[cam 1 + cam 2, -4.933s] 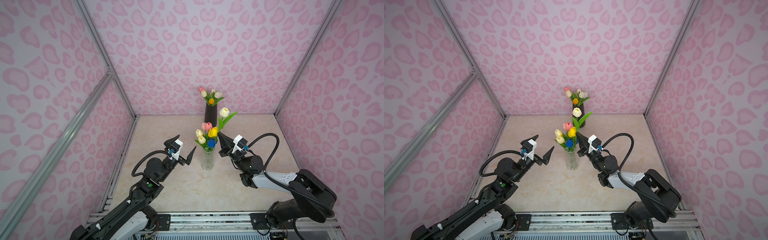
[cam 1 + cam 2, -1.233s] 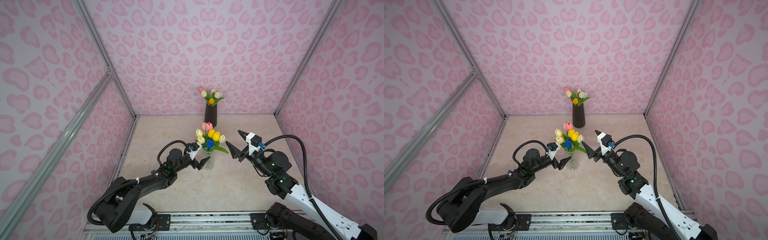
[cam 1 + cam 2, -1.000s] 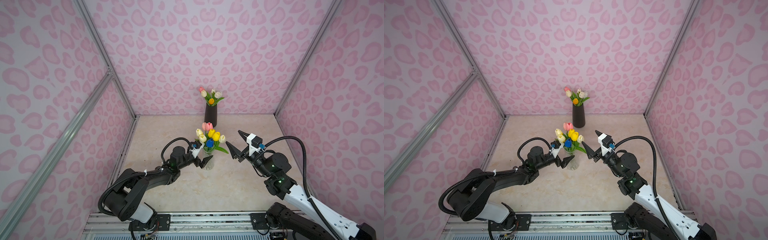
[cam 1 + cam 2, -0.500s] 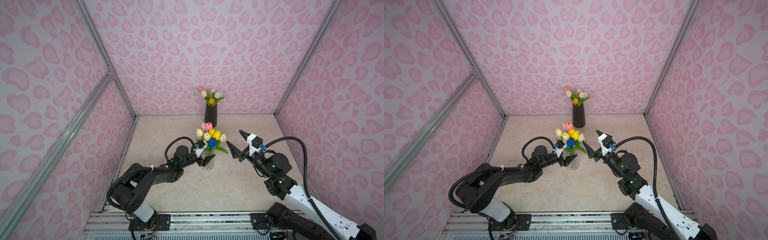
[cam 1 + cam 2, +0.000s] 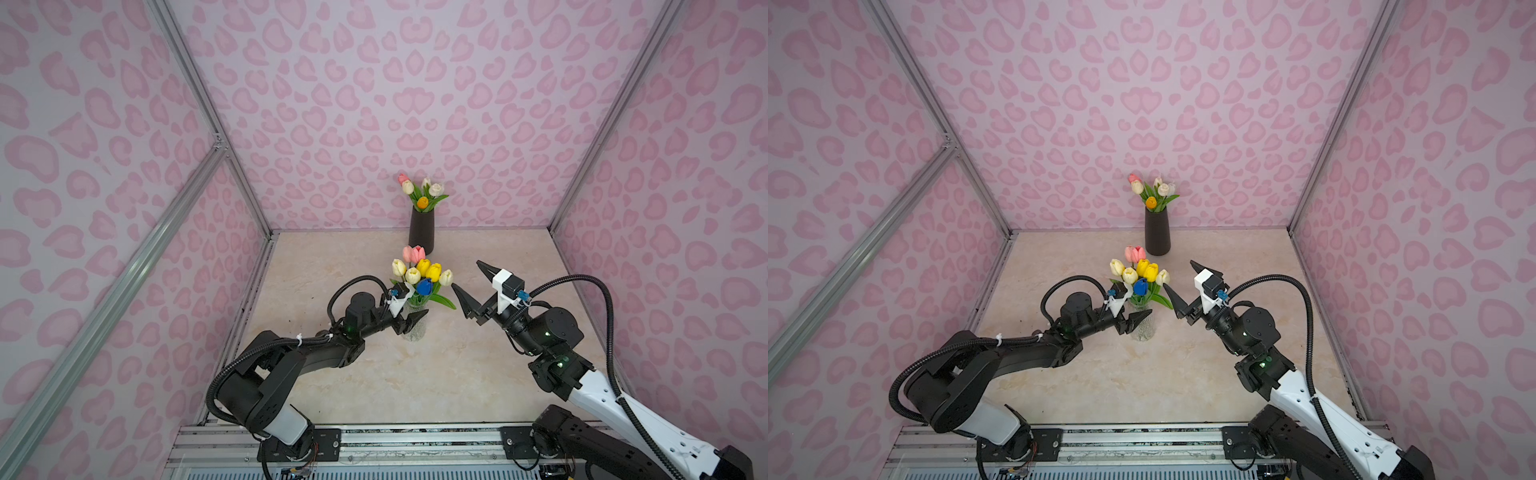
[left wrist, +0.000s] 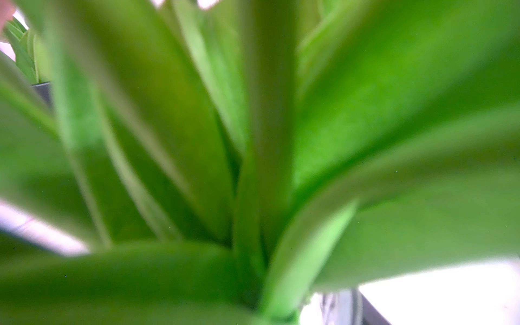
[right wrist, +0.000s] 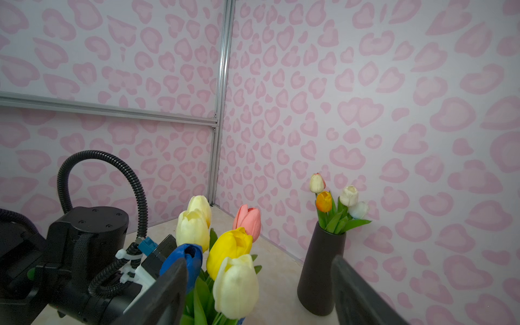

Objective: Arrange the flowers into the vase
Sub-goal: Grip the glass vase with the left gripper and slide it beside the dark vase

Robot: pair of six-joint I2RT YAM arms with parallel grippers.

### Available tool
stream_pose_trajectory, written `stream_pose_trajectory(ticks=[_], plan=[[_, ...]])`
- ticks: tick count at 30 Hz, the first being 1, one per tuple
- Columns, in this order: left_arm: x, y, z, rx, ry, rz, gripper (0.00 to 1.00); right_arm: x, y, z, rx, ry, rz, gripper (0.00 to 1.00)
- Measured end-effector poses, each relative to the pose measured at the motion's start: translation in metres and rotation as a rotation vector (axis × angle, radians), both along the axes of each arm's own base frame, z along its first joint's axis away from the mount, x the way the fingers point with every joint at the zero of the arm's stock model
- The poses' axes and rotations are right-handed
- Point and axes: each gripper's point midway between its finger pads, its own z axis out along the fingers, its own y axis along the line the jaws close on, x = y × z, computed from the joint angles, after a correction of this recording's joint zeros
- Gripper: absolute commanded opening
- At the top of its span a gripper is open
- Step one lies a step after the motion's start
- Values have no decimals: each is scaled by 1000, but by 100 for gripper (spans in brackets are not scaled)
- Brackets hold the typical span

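Note:
The bare tabletop (image 5: pixel 372 252) beside the black vase is empty, so the left gripper will next carry the glass vase (image 5: pixel 415 330) of flowers outward to that spot to release it.
A clear glass vase (image 5: pixel 415 330) stands mid-table and holds flowers (image 5: pixel 423 270) with pink, cream, yellow, blue and white heads. My left gripper (image 5: pixel 417 315) reaches in low from the left and straddles the vase's neck. Its near finger (image 5: pixel 1139 317) lies across the front of the glass, and its far finger is hidden behind the leaves. Blurred green leaves (image 6: pixel 267 157) fill the left wrist view. My right gripper (image 5: pixel 465 275) hangs open and empty just right of the blooms, beside the white tulip (image 7: pixel 236 284); in the other top view it is the right gripper (image 5: pixel 1178 274).
A black vase (image 5: pixel 422 230) at the back wall holds more tulips (image 5: pixel 422 193), pink, white and orange; the right wrist view shows this black vase (image 7: pixel 319 270) too. Pink patterned walls close in three sides. Metal rails run along the front edge.
The left gripper slid forward to the glass vase and its jaws narrowed around the neck. The right arm kept its gripper open and stayed almost still; the white tulip beside it stands in the glass vase.

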Motion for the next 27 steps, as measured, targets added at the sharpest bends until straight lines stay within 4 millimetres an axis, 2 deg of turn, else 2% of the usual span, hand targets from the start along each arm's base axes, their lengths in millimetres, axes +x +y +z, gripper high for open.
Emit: stream_pose_trajectory(ticks=[3, 7, 12, 17, 21, 27], plan=[[7, 9, 1, 0, -1, 29, 45, -6, -1, 9, 19, -33, 14, 79], [17, 19, 1, 9, 0, 58, 43, -7, -2, 8, 20, -35, 12, 79], [39, 33, 16, 1, -43, 86, 43, -9, -4, 7, 19, -38, 11, 79], [91, 60, 30, -1, -87, 175, 43, -7, -6, 2, 12, -34, -7, 79], [133, 71, 35, -4, -114, 214, 43, -6, -6, -1, 9, -29, -10, 79], [198, 86, 28, -20, -123, 261, 42, -8, -10, -1, 8, -34, -23, 79]])
